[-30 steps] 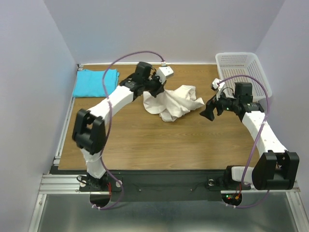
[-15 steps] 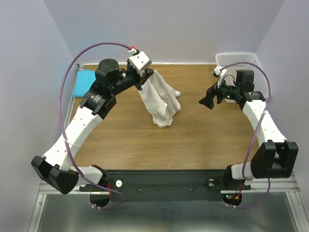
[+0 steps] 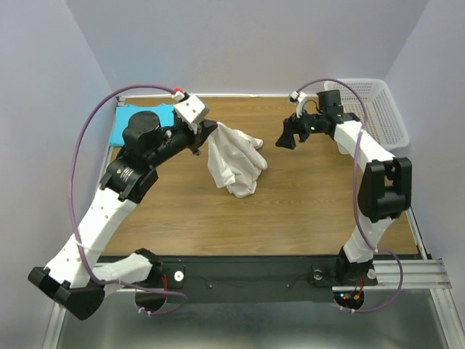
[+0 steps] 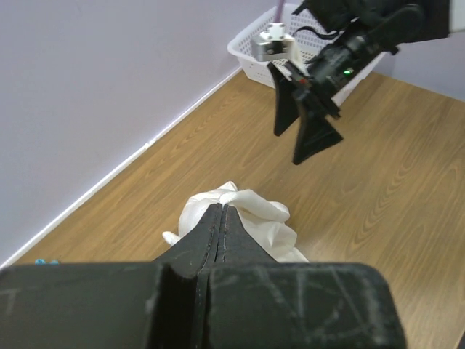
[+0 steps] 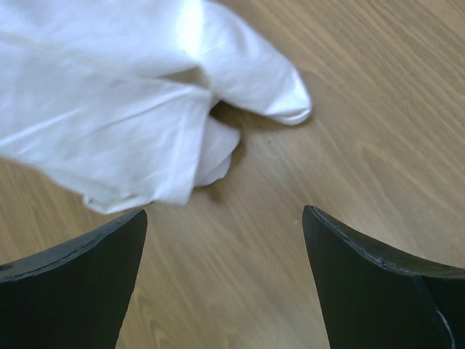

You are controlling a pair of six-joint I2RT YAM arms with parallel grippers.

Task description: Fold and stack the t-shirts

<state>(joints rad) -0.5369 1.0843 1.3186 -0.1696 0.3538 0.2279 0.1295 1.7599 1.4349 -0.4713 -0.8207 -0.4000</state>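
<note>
I will first move my right gripper across to the left in the top view to get onto the shirt's upper end (image 3: 256,142) (image 5: 290,106), because that loose end is closest to its open fingers.
The cream-white t-shirt (image 3: 234,161) hangs bunched from my left gripper (image 3: 210,130), its lower end resting on the wooden table (image 3: 290,203). In the left wrist view the left gripper (image 4: 221,208) is shut, with the shirt's cloth (image 4: 258,218) pinched at its tips. My right gripper (image 3: 288,138) hovers open just right of the shirt, apart from it. The right wrist view shows the right gripper (image 5: 224,212) wide open over bare wood, the white shirt (image 5: 109,109) ahead of it. The turquoise t-shirt (image 3: 117,130) lies folded at the back left, partly hidden by my left arm.
A white mesh basket (image 3: 380,102) stands at the back right corner against the wall, also seen in the left wrist view as the basket (image 4: 251,45) behind the right gripper (image 4: 305,131). Lilac walls close off the table's back and sides.
My left arm has raised the white shirt higher, so it hangs bunched. The right gripper has swung left and back, coming close to the shirt.
</note>
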